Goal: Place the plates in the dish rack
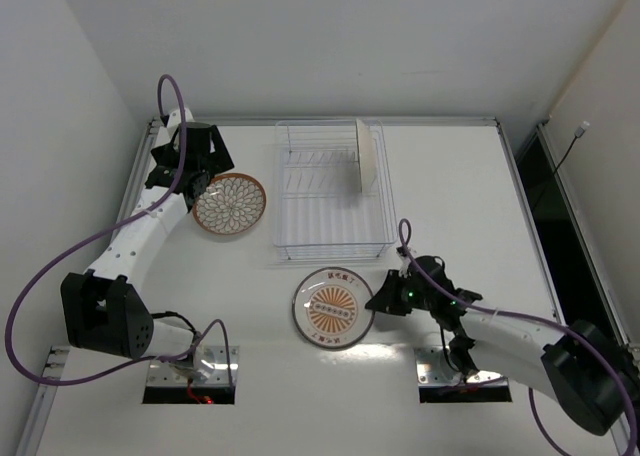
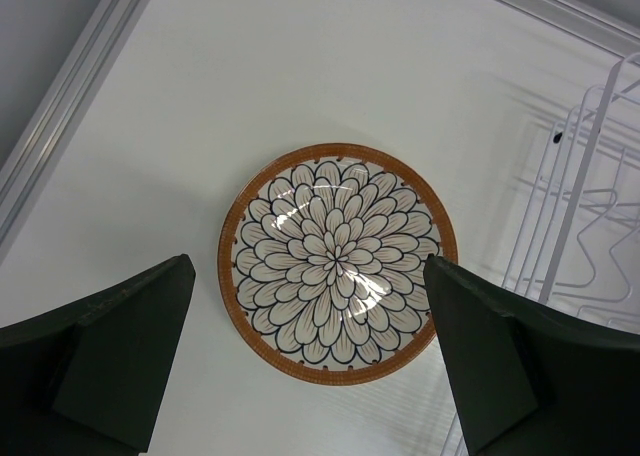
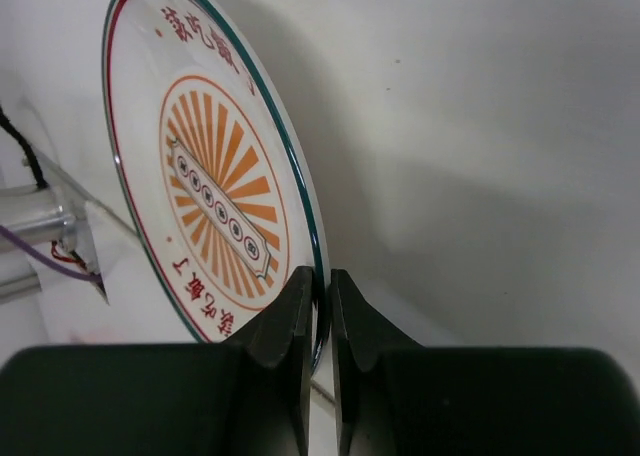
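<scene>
The rack space beside the standing plate lies outward of my right gripper, so I will raise my gripper outward, then lower the sunburst plate (image 1: 333,307) there and release it.
A brown-rimmed petal-pattern plate (image 1: 229,203) lies flat left of the dish rack (image 1: 290,191). My left gripper (image 1: 197,176) hovers open above the plate's left edge. In the left wrist view the plate (image 2: 338,263) shows between the spread fingers (image 2: 120,346), with the rack's wires (image 2: 590,216) at the right. The sunburst plate (image 1: 333,307) lies in front of the rack. My right gripper (image 1: 380,298) is shut on its right rim; the right wrist view shows the gripper (image 3: 320,281) pinching the plate's (image 3: 215,176) rim. Another plate (image 1: 366,154) stands on edge in the rack, pattern hidden.
A raised metal rail (image 1: 140,176) runs along the table's left and back edges, with white walls beyond. A dark gap (image 1: 560,236) lies off the right edge. Arm bases and purple cables (image 1: 60,266) sit at the near edge.
</scene>
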Robot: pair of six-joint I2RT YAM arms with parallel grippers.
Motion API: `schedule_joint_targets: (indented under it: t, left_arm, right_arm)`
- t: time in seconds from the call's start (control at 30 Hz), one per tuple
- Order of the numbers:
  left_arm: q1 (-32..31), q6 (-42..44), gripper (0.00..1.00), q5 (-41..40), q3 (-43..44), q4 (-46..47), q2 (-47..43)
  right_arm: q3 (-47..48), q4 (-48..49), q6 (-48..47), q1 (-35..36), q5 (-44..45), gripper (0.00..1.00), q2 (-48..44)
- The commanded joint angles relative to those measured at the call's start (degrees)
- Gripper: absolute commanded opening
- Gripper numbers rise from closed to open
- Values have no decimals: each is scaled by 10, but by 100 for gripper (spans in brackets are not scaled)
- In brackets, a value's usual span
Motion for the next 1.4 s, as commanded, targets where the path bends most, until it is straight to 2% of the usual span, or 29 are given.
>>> schedule_joint_targets:
  t: [0.0,0.13,0.27,0.33,0.5,0.67,0.83,0.9,0.97,1.07,1.2,1.37]
  left_arm:
    - [0,1,100,-1,18,16,-10]
    - [0,1,100,-1,18,16,-10]
    - [0,1,100,-1,18,16,-10]
    - [0,1,100,-1,18,16,-10]
    - [0,1,100,-1,18,16,-10]
    - [0,1,100,-1,18,16,-10]
    - [0,1,100,-6,18,16,-10]
    - [0,1,100,-6,18,16,-10]
    - [0,1,100,-6,18,16,-5]
    - [0,1,100,-6,18,16,-5]
    - [0,1,100,-6,18,16,-5]
    - [0,1,100,-6,18,16,-5]
  right_arm:
    - [13,-38,-29,3,9,0,-23]
    - [38,-122,-46,8,-2,0,-93]
    - [86,-247,-63,8,-8,0,-173]
    - [105,-284,-84,8,-14,0,-215]
    - [197,-414,-174,8,-3,0,-255]
    - [304,-445,-223,8,9,0,-282]
    - [391,-446,-223,8,26,0,-230]
    - [452,-455,-223,8,83,0,-209]
    - [527,-487,-223,8,182,0,-148]
    - [606,-497,-223,14,280,0,-60]
    - [695,-467,-223,21,354,0,48]
    - [829,-477,-223,37,503,0,183]
